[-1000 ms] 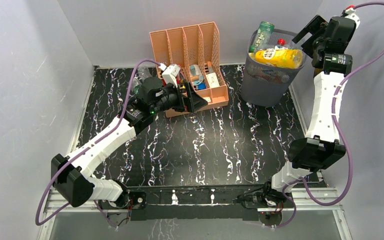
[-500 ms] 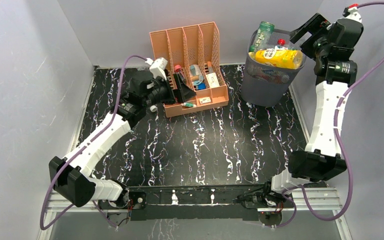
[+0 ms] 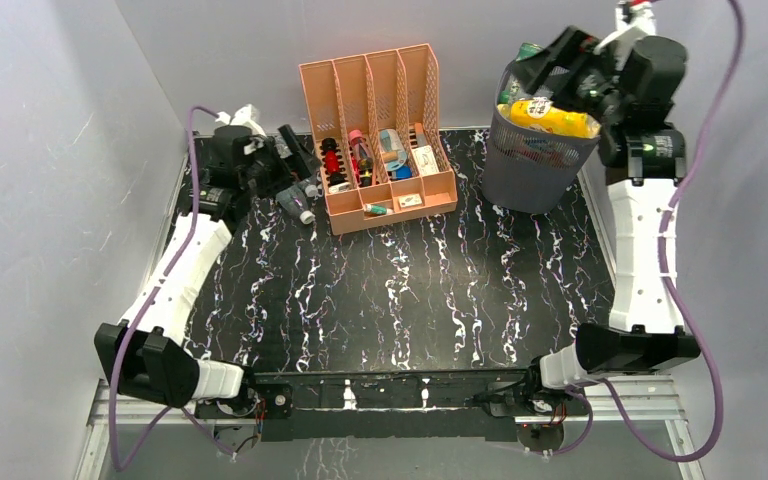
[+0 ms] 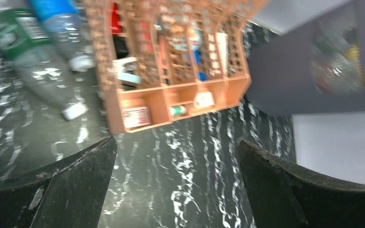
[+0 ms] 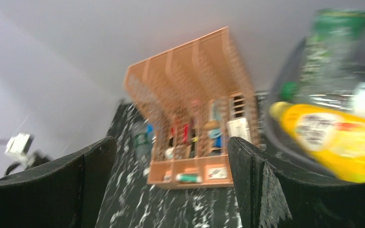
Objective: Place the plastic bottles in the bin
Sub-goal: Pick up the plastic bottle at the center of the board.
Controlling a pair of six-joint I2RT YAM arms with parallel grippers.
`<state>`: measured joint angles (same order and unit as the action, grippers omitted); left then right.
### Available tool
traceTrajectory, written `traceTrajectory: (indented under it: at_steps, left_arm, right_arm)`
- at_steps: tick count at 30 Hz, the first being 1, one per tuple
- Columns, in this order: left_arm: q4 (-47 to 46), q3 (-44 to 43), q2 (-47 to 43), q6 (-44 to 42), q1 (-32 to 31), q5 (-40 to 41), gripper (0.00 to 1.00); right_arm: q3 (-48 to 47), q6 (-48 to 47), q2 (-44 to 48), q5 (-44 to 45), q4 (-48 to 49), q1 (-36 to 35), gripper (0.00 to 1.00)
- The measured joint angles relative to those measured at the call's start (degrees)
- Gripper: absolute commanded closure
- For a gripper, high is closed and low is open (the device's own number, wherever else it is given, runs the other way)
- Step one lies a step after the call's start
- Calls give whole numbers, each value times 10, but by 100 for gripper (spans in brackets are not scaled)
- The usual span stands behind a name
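My left gripper tilts and lowers toward the left in its wrist view, onto the bottle's green label [image 4: 20, 36] next. The reason is that this bottle lies below it, outside the bin.
Two clear bottles with white caps [image 3: 297, 198] lie on the table just left of the peach organizer; in the left wrist view one has a green label [image 4: 31, 50] and one a blue label [image 4: 59, 16]. My left gripper [image 3: 280, 152] is open and empty, beside and slightly above them [image 4: 177, 142]. The dark mesh bin [image 3: 533, 165] at the back right holds a yellow bottle [image 3: 552, 116] and others. My right gripper [image 3: 562, 58] is open and empty over the bin's rim [image 5: 171, 140]. The yellow bottle [image 5: 335, 142] and a green-labelled bottle [image 5: 332, 47] show in the right wrist view.
The peach four-slot organizer [image 3: 385, 135] with small items stands at the back centre, between the lying bottles and the bin; it also shows in the wrist views [image 4: 171, 90] [image 5: 190, 80]. Grey walls close in the left, back and right sides.
My left arm swung left, from in front of the organizer to the back left beside the lying bottles. My right gripper moved left, from beside the bin to over its rim.
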<state>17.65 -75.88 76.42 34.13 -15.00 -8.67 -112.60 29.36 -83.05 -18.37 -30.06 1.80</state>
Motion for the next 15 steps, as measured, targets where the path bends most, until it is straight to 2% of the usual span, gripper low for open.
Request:
traceTrajectory:
  at_steps: [5,7,15]
  left_arm:
    - [8,39,6,0,88,22,2]
    - [7,54,21,2,114,31,2]
    - [-13,47,177,6,128,67,2]
  right_arm:
    - [0,-15,-9,-26,-2,-109,3]
    - [0,-18,-9,-31,-2,-131,3]
    - [22,-28,-6,-32,1,-200,3]
